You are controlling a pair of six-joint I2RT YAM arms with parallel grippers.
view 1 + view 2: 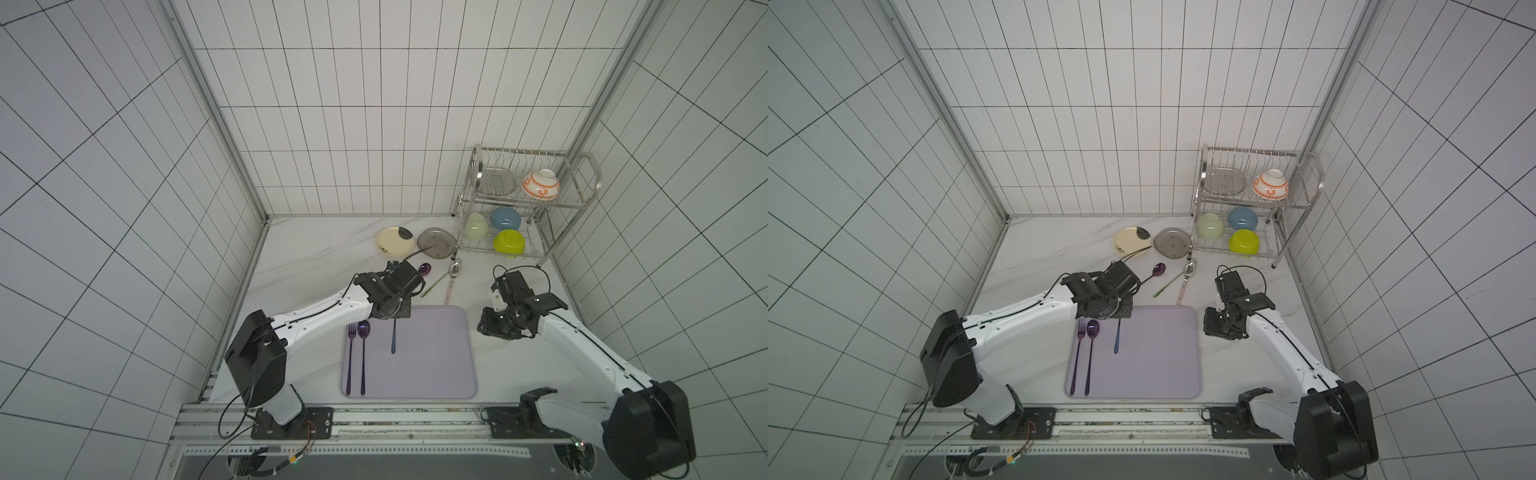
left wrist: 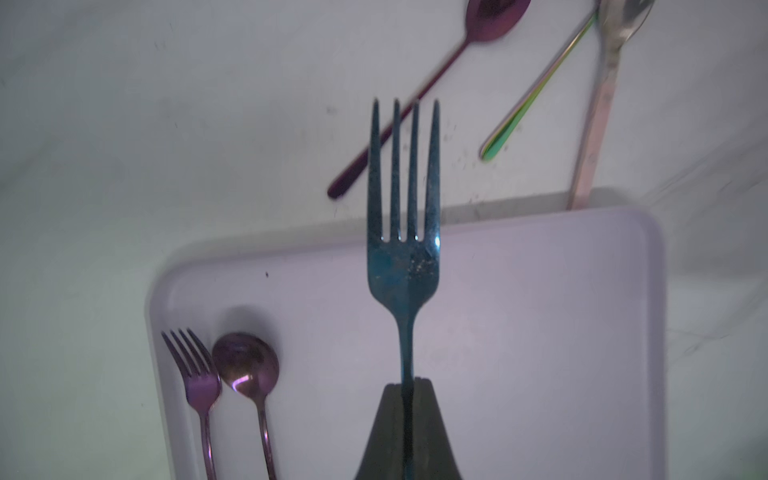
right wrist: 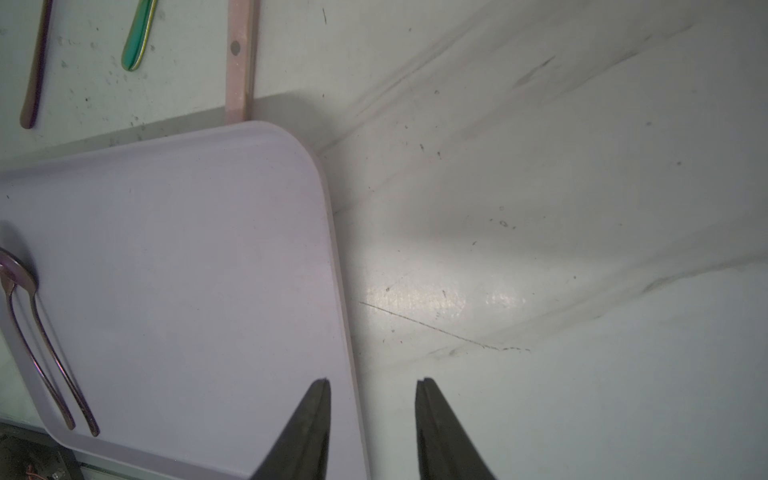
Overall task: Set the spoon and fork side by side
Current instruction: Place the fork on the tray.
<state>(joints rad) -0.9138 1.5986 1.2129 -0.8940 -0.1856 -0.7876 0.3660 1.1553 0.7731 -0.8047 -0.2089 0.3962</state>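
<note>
My left gripper moves back and down next and releases the blue fork's handle on the tray's bottom (image 1: 391, 368) (image 2: 349, 364) beside its purple spoon. That part of the tray lies empty.
My left gripper (image 2: 409, 380) is shut on the handle of a blue fork (image 2: 403, 249), held tines forward over the far edge of the lilac tray (image 2: 561, 332). In both top views the fork's handle (image 1: 393, 336) (image 1: 1117, 338) sticks out below the left wrist. A purple fork (image 1: 351, 357) and a purple spoon (image 1: 363, 353) lie side by side at the tray's left edge. Another purple spoon (image 1: 424, 270) lies on the table beyond the tray. My right gripper (image 3: 374, 380) stands open and empty over the tray's right rim (image 3: 340, 291).
A green-handled utensil (image 1: 434, 284) and a pink-handled one (image 1: 452, 280) lie on the table just beyond the tray. Two plates (image 1: 395, 241) (image 1: 436, 243) sit at the back. A wire dish rack (image 1: 582, 178) with several bowls stands at the back right.
</note>
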